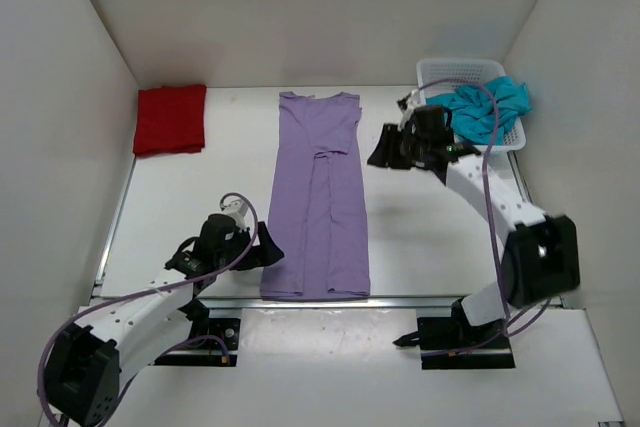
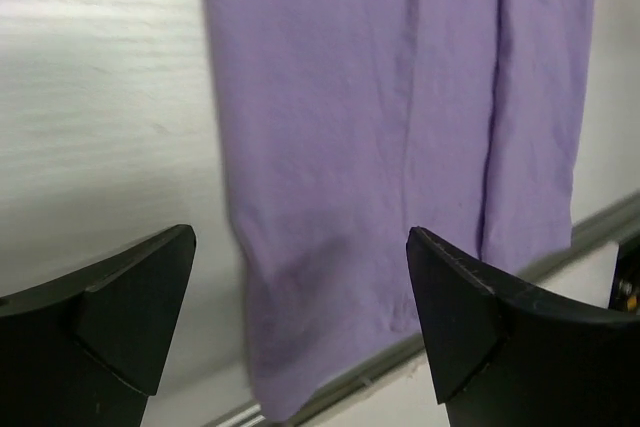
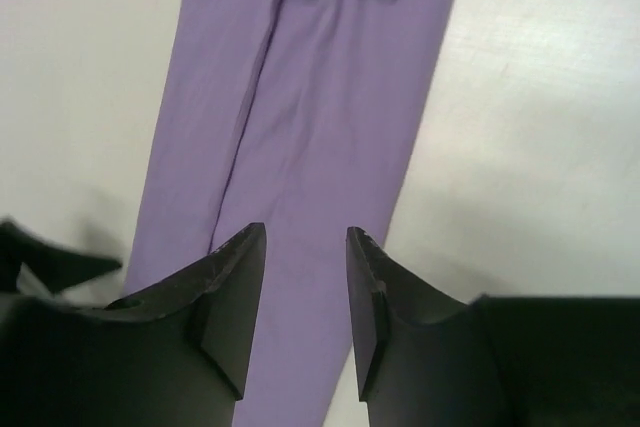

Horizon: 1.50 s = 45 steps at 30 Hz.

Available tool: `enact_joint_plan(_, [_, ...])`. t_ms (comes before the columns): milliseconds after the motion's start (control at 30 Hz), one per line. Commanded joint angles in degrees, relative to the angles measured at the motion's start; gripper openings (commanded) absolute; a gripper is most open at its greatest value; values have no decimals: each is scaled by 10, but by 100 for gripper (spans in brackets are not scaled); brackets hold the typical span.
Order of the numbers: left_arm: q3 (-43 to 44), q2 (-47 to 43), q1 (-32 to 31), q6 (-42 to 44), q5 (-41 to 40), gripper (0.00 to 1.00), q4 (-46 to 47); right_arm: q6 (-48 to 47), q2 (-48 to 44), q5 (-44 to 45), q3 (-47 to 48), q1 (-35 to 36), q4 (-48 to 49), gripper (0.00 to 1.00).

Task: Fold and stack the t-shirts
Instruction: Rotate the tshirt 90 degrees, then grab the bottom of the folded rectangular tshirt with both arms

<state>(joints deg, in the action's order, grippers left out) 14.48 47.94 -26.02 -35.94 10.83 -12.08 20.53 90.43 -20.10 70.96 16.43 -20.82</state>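
Observation:
My left gripper moves down and back onto the lavender t-shirt's hem corner nearest it, by the bar, next, because the sleeves already lie folded in.
A lavender t-shirt [image 1: 320, 197] lies flat in a long narrow strip down the middle of the table, sleeves folded in. The red t-shirt [image 1: 170, 119] rests folded at the far left. A teal t-shirt [image 1: 482, 107] is bunched in the basket. My left gripper [image 1: 268, 247] hovers open beside the lavender shirt's near left corner [image 2: 300, 347], holding nothing. Off the shirt's far right edge, my right gripper [image 1: 383, 152] is open too; in its wrist view the lavender t-shirt [image 3: 300, 127] shows through the empty gap of the gripper [image 3: 305, 237].
A white mesh basket [image 1: 440, 72] stands at the far right corner. White walls enclose the table on three sides. A metal rail [image 1: 300, 299] runs along the near table edge, just under the shirt's hem.

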Motion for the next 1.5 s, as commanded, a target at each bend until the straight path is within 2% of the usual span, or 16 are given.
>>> enact_joint_plan(0, [-7, -14, -42, 1, 2, 99, -69, 2, -99, 12, -124, 49, 54, 36])
enact_joint_plan(67, [-16, -54, -32, -14, 5, 81, -92, 7, -149, 25, -215, 74, 36, 35])
enact_joint_plan(100, [-20, -77, -30, -20, 3, 76, -108, 19, -181, 30, -258, 89, 24, 36])
enact_joint_plan(133, [-12, -82, -27, -29, 8, 56, -126, 26, -196, 32, -278, 104, 23, 36])
enact_joint_plan(167, [-12, -91, -24, -30, 2, 46, -138, 42, -219, 24, -318, 116, 19, 36])
enact_joint_plan(333, [-10, -96, -65, -56, -34, 54, -166, 109, -271, 22, -413, 221, 9, 38])
enact_joint_plan(400, [-9, -87, -68, -55, -23, 57, -165, 136, -294, 36, -439, 235, 3, 41])
enact_joint_plan(600, [-2, -68, -102, -58, -23, 56, -186, 177, -346, 1, -510, 228, 38, 43])
enact_joint_plan(700, [3, -53, -101, -49, -6, 53, -189, 187, -345, -35, -534, 217, 81, 39])
enact_joint_plan(800, [8, -50, -90, -43, 2, 48, -193, 189, -331, -41, -527, 227, 80, 37])
enact_joint_plan(967, [7, -54, -90, -37, 9, 46, -197, 196, -316, -71, -535, 222, 123, 40])
enact_joint_plan(1033, [6, -59, -90, -40, 14, 40, -194, 195, -313, -71, -532, 216, 121, 34])
enact_joint_plan(1200, [-7, -72, -78, -47, 38, 17, -184, 195, -306, -76, -531, 218, 128, 10])
enact_joint_plan(1333, [-3, -69, -95, -65, 38, 7, -168, 208, -306, -81, -532, 222, 135, 7])
enact_joint_plan(1367, [-5, -68, -96, -66, 43, 3, -165, 203, -308, -80, -529, 218, 129, 0])
enact_joint_plan(1467, [-9, -68, -94, -77, 57, 0, -156, 201, -312, -79, -524, 224, 120, 0])
